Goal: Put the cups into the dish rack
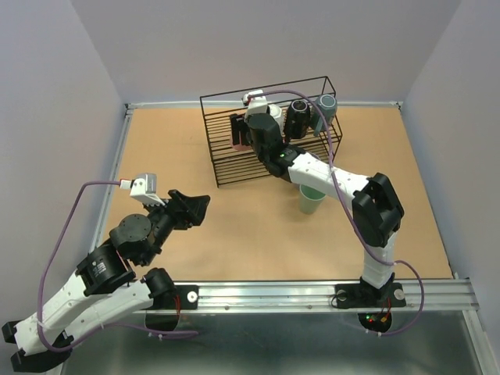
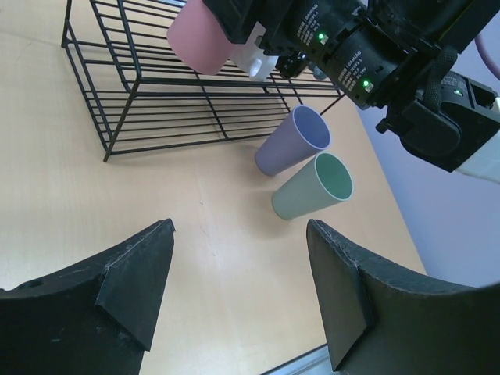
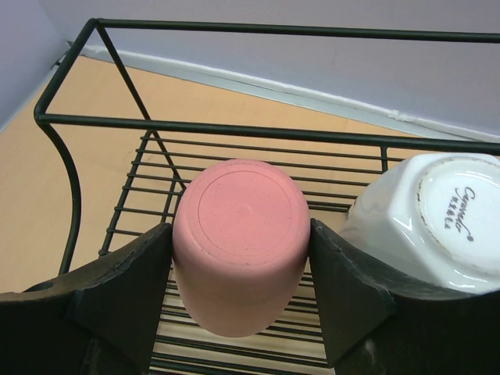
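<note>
Below my left gripper and to its right in the top view, the green cup stands with its opening up, so I need to cross there and lower astride the green cup's nearer rim [image 1: 302,189] [image 2: 318,173].
The black wire dish rack [image 1: 226,166] stands at the table's far middle. My right gripper [image 1: 242,134] reaches into it and is shut on the pink-red cup [image 3: 238,242], held bottom up over the shelf wires [image 3: 234,131]. A white mug [image 3: 437,219] sits upside down beside it on the right. A black mug [image 1: 299,110] and a grey-blue mug [image 1: 326,104] sit at the rack's right end. A lavender cup [image 2: 293,142] and a green cup [image 2: 312,187] stand on the table beside the rack [image 2: 156,101]. My left gripper [image 2: 241,234] is open and empty over bare table.
The right arm [image 1: 344,183] stretches from the near edge across the green cup [image 1: 311,200] and hides the lavender one in the top view. Grey walls close in the table on three sides. A metal rail [image 1: 312,293] runs along the near edge.
</note>
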Controlling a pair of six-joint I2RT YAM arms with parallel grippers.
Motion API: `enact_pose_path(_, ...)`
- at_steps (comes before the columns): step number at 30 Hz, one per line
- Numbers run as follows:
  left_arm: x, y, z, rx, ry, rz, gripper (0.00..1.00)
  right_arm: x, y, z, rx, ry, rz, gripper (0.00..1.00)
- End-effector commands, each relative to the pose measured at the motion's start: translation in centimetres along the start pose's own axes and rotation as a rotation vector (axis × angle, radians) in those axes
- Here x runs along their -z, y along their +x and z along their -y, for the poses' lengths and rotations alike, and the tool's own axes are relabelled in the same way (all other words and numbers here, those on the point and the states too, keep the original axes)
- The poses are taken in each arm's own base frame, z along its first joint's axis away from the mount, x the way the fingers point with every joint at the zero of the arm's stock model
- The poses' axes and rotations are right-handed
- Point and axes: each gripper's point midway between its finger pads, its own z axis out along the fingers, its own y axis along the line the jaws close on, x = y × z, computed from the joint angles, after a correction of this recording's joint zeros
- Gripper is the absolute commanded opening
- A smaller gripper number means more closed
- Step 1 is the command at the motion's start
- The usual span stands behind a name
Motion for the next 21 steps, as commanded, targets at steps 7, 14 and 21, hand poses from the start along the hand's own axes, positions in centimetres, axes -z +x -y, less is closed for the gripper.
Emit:
enact_pose_path(7,-0.1,-0.3,0.5,0.039,0.022,0.017,0.78,2.3,0.2,1.6,0.075,0.071,-0.019,0.00)
enact_pose_path(14,0.1,-0.3,0.7,0.050,0.030,0.015,0.78,2.6,0.4,1.9,0.089,0.085,-0.036,0.70)
enact_pose_path(21,0.3,-0.6,0.8,0.066,0.033,0.018,0.78,3.3,-1.0,1.8,0.070,0.067,-0.021,0.97)
